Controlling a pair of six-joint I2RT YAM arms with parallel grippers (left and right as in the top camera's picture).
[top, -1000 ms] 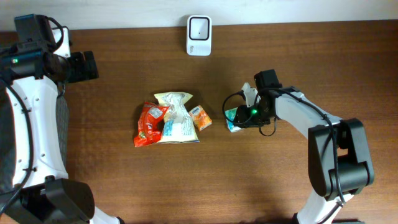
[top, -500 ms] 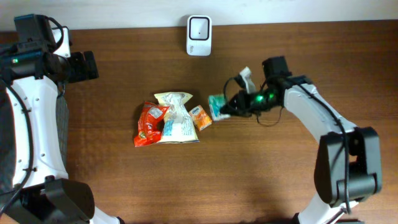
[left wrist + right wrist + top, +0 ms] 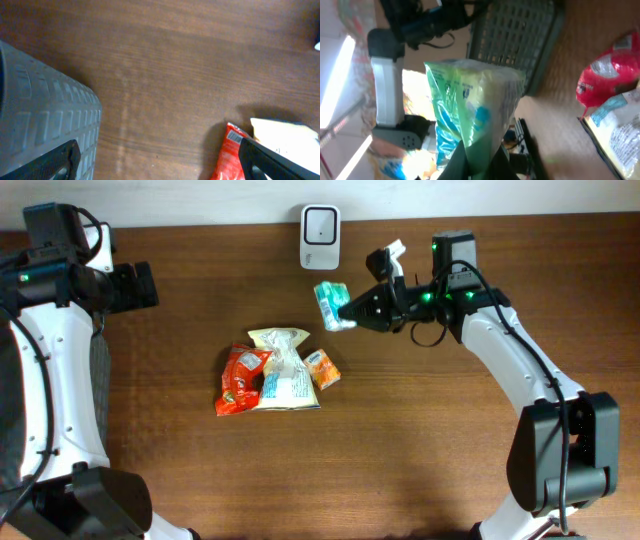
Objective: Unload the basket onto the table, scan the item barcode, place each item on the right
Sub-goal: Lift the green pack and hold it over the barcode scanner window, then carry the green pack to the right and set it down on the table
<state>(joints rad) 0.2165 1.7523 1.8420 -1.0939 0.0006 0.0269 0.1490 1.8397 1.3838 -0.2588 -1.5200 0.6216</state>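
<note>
The robot's right gripper will move over the white scanner (image 3: 320,223), then to the right in the overhead view and down, and will release the packet on bare tabletop, clear of the pile.
A green and teal snack packet (image 3: 332,304) hangs above the table, just below and right of the white scanner (image 3: 320,223) at the back edge. My right gripper (image 3: 352,313) is shut on the packet's lower end and holds it out to the left. In the right wrist view the packet (image 3: 470,95) rises from the pinched fingers of that right gripper (image 3: 481,161); a barcode shows near the top right of the visible face. My left gripper (image 3: 143,286) waits far left, open. In its wrist view the left gripper (image 3: 160,165) holds nothing.
A pile of packets lies mid-table: a red one (image 3: 238,378), a white and yellow bag (image 3: 285,370) and a small orange one (image 3: 323,368). A grey basket (image 3: 40,115) stands at the left edge under the left arm.
The right gripper closed on the green packet, lifted it off the table and carried it back and left, towards the scanner. The left arm has not moved.
</note>
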